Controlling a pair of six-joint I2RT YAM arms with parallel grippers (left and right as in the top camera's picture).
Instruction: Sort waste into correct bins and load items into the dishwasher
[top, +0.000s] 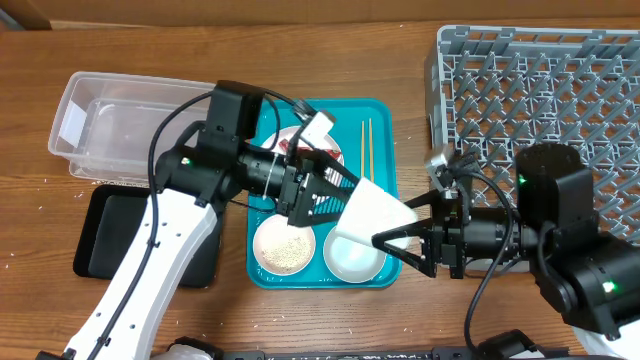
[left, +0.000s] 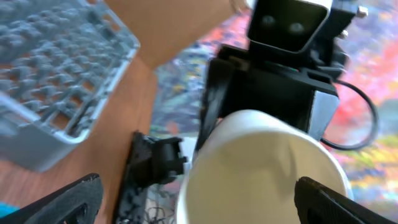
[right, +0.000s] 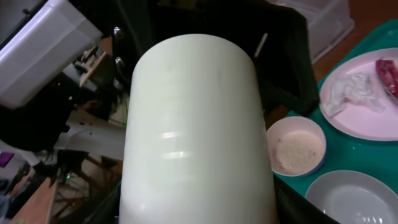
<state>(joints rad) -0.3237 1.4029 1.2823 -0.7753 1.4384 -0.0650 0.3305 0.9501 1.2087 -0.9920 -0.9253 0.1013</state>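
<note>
The dish rack's wires are empty, so my right gripper should carry the cup to the right in the overhead view, move it down into the grey dish rack and then release it there.
A tall white cup hangs tilted above the teal tray. My right gripper is shut on its body; it fills the right wrist view. My left gripper is open at the cup's mouth, fingers apart from it. On the tray are a white plate with the tissue wad and red wrapper, a pinkish bowl of rice grains, an empty white bowl and chopsticks. The grey dish rack is at the back right.
The clear tub stands at the back left and the black tray in front of it. My left arm crosses above the black tray and hides part of the plate. Rice grains lie scattered on the wooden table.
</note>
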